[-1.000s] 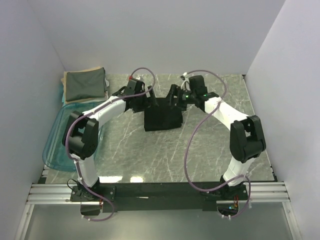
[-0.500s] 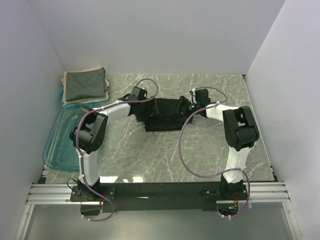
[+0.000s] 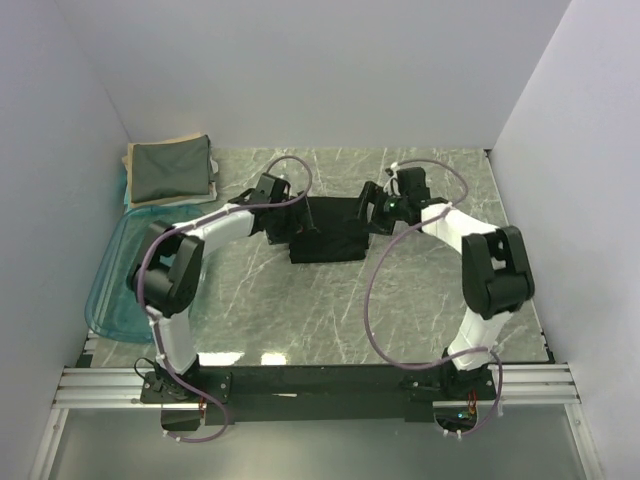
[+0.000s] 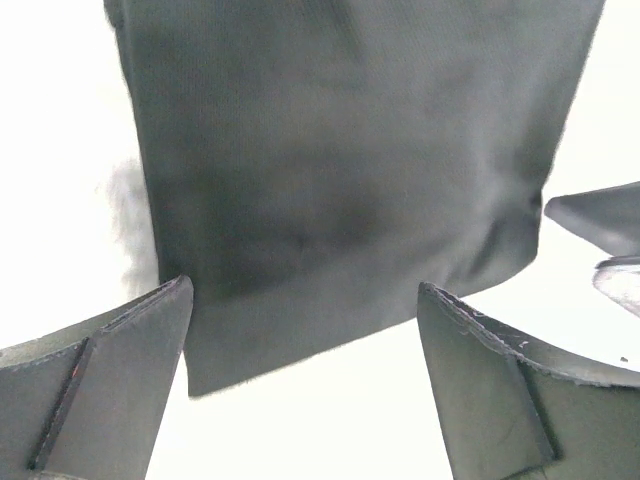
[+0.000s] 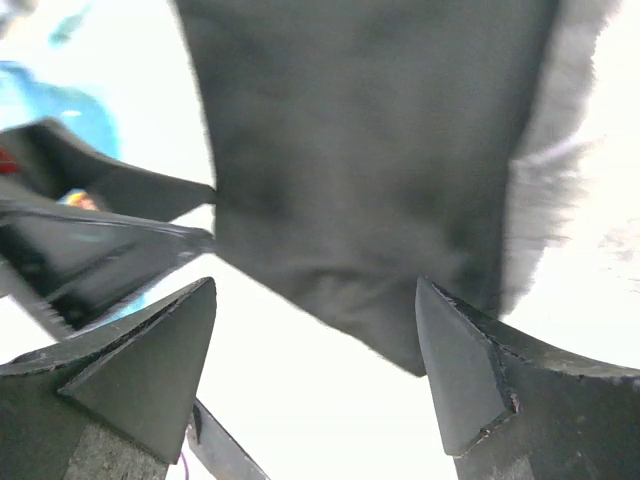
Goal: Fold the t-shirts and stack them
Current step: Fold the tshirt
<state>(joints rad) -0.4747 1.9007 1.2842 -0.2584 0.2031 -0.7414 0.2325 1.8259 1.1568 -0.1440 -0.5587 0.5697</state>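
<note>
The black t-shirt's edge facing the tub (image 4: 156, 205) is below and left in the wrist view, so my left gripper should lower and shift onto it.
The black t-shirt (image 3: 328, 232) lies folded into a rectangle on the marble table, between my two grippers. My left gripper (image 3: 291, 224) is at its left edge, open and empty; in the left wrist view the black t-shirt (image 4: 340, 170) lies flat just beyond the fingertips (image 4: 150, 320). My right gripper (image 3: 368, 211) is at its right edge, open and empty, with the black t-shirt (image 5: 370, 150) ahead of it. A folded dark grey-green t-shirt (image 3: 168, 168) lies on a beige one (image 3: 172, 200) at the back left.
A clear blue plastic tub (image 3: 112, 280) sits along the left side of the table, under the stacked shirts' near edge. Grey walls close in the left, back and right. Purple cables loop over both arms.
Both grippers have let go of the black t-shirt, laid it flat as a folded rectangle and drawn back a little to its sides.
</note>
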